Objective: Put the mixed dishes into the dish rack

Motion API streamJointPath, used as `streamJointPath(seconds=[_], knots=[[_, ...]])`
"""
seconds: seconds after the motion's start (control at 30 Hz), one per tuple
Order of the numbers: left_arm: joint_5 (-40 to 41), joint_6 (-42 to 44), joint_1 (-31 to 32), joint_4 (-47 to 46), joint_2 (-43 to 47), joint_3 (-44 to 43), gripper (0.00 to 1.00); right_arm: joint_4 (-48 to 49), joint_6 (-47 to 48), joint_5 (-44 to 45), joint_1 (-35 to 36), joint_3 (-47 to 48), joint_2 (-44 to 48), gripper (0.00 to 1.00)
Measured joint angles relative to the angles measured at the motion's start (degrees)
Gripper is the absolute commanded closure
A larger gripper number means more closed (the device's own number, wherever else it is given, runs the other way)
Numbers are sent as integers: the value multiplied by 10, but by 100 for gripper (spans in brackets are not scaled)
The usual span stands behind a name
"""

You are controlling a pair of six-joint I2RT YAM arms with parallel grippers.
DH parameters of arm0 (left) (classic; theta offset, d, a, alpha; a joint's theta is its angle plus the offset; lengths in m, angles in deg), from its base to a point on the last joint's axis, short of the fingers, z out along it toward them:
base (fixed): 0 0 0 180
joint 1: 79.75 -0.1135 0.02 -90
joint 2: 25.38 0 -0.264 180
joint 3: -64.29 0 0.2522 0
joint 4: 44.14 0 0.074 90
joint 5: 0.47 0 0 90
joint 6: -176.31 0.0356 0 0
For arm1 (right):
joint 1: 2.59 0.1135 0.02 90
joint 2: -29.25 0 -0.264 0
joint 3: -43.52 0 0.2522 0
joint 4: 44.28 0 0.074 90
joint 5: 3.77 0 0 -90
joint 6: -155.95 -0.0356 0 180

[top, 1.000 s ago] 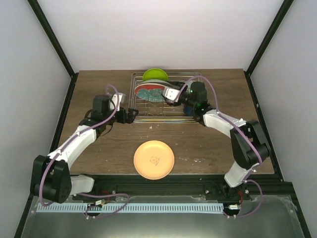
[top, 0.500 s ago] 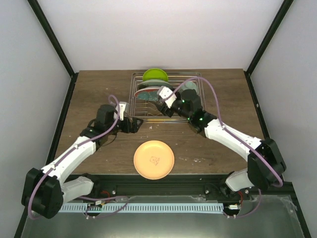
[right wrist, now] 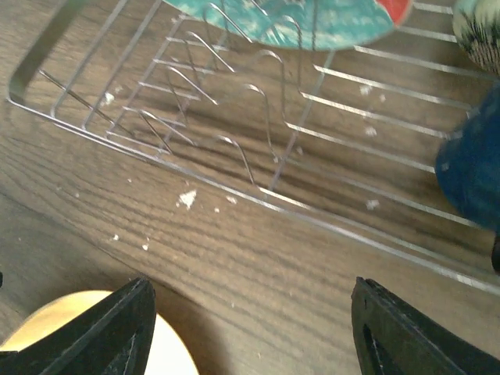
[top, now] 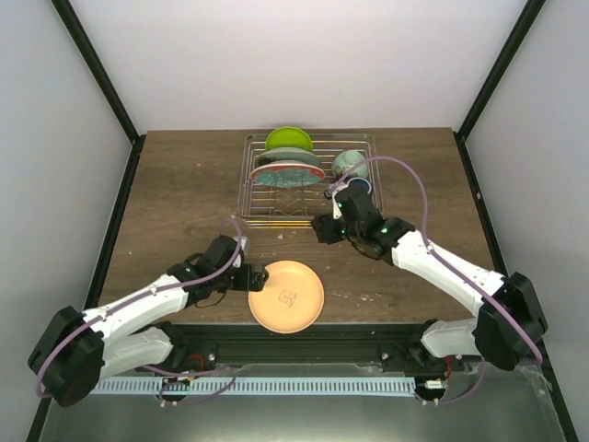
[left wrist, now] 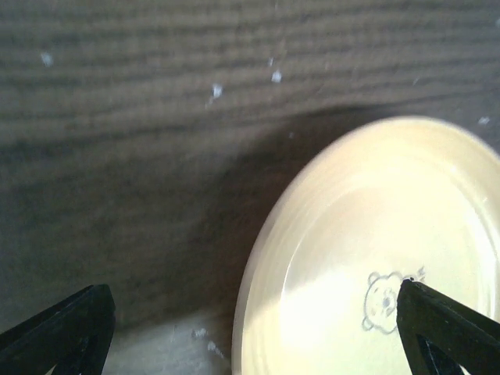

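My left gripper comes down onto the peach-tan plate's rim (top: 251, 295) (left wrist: 240, 332) beneath it next and closes, since that rim already runs between its open fingers.
The peach-tan plate (top: 286, 296) lies flat near the table's front edge. My left gripper (top: 260, 279) is open at its left rim; in the left wrist view the plate (left wrist: 375, 250) fills the right side, and one finger reaches over it while the other is over bare wood. The left gripper (left wrist: 258, 336) holds nothing. The dish rack (top: 308, 214) holds the lime-green plate (top: 288, 138), the red plate (top: 287, 172), the mint bowl (top: 351, 163) and the dark-blue mug (top: 357, 187). My right gripper (top: 319, 228) hangs open and empty just in front of the rack (right wrist: 234, 148).
The right wrist view shows the red plate's teal face (right wrist: 312, 19), the mug (right wrist: 473, 168) and a sliver of the peach plate (right wrist: 172, 359). White crumbs dot the wooden table (top: 184, 184). Black frame posts stand at the table's corners.
My left arm swung from the rack's front left corner down to the peach plate's left rim. My right arm drew back from over the rack to the table in front of it.
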Motion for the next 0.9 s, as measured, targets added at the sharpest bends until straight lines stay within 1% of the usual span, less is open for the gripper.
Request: streamJointPath(seconds=[0.13, 0.17, 0.2, 0.27, 0.3, 0.33, 0.47, 0.53, 0.6, 0.7, 0.8, 0.9], knots=[[22, -32, 41, -2, -5, 25, 1, -35, -44, 10, 0, -14, 12, 32], [26, -39, 51, -3, -8, 31, 3, -41, -52, 10, 0, -22, 16, 33], [28, -45, 58, -5, -11, 35, 7, -47, -57, 10, 0, -29, 21, 34], [36, -56, 72, -7, -23, 39, 19, -59, -67, 10, 0, -39, 28, 34], [42, -61, 77, -9, -30, 39, 27, -63, -70, 10, 0, -42, 32, 34], [47, -63, 81, -14, -37, 39, 36, -68, -73, 10, 0, -44, 36, 34], [61, -72, 93, -30, -62, 35, 76, -75, -81, 10, 0, -47, 56, 35], [64, -76, 96, -36, -74, 34, 90, -75, -84, 10, 0, -49, 67, 36], [64, -79, 99, -42, -82, 34, 99, -76, -86, 10, 0, -52, 74, 36], [52, -88, 102, -72, -81, 23, 100, -82, -88, 10, 0, -56, 75, 36], [49, -91, 104, -78, -78, 24, 100, -83, -89, 10, 0, -62, 75, 35], [45, -91, 104, -78, -50, 35, 100, -83, -92, 7, 0, -69, 77, 33]])
